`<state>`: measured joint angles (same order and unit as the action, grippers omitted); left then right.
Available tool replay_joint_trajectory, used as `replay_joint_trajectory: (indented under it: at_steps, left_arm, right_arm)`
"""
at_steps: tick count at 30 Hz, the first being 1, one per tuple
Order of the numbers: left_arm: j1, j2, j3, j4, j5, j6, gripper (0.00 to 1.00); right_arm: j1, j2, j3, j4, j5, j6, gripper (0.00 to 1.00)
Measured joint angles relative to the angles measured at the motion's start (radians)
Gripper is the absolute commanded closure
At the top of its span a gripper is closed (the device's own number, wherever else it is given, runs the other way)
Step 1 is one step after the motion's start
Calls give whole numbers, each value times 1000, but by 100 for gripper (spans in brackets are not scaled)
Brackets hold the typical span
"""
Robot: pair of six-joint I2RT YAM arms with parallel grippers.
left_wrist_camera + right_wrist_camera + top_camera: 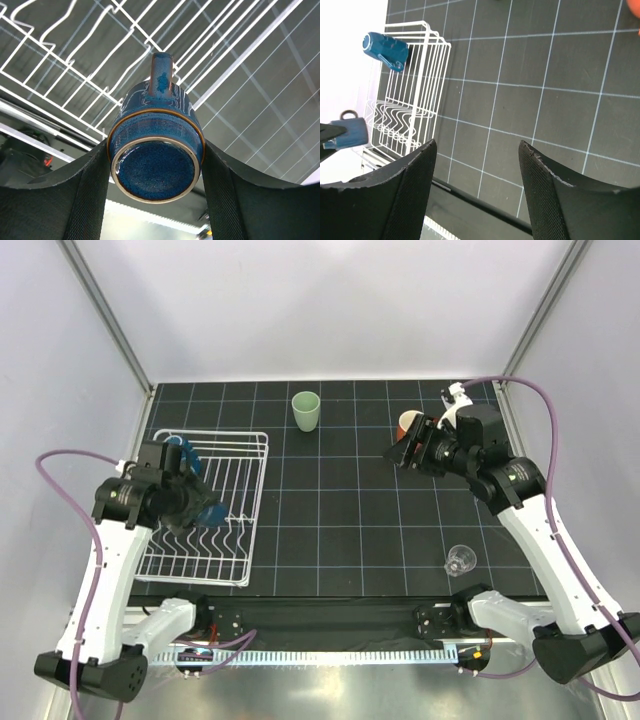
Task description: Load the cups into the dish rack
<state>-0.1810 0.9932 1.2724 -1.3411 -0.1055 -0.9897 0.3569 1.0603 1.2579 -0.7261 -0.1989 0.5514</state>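
The wires in the rack's near corner by the mat are empty, so my left gripper needs to move back and down next to release the dark blue mug there.
My left gripper (200, 505) is shut on a dark blue mug (212, 512), holding it bottom-up over the white wire dish rack (250, 502). In the left wrist view the mug (156, 150) sits between the fingers (75, 200), handle pointing away, with the rack wires (75, 75) below. A second blue mug (175, 446) lies in the rack's far left corner and shows in the right wrist view (385, 48). The pale green tumbler (306, 410) stands at the far middle. The orange mug (407, 421) is partly hidden behind my open, empty right gripper (402, 453). The clear glass (460, 560) stands near right.
The black gridded mat (340, 530) lies between the rack and the right arm. White enclosure walls stand on three sides. In the right wrist view the rack (415, 100) and the held mug (347, 134) lie to the left, and the mat's near edge rail (485, 205) runs below the fingers.
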Motion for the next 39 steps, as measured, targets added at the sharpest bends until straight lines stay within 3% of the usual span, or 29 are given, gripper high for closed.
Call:
replay_joint_trajectory:
  at_steps: [8, 14, 25, 39]
  left_arm:
    - [0, -169, -167, -16, -38, -183, 100]
    - [0, -203, -241, -40, -20, -288, 100]
    - [0, -236, -366, -31, 30, -315, 100]
    - [0, -146, -375, -32, 18, -322, 100]
  right_arm:
    - [0, 1, -14, -2, -21, 4, 33]
    - [0, -1, -18, -2, -36, 12, 33]
    - [0, -50, -78, -12, -35, 27, 33]
    - [0, -55, -93, -12, -31, 41, 33]
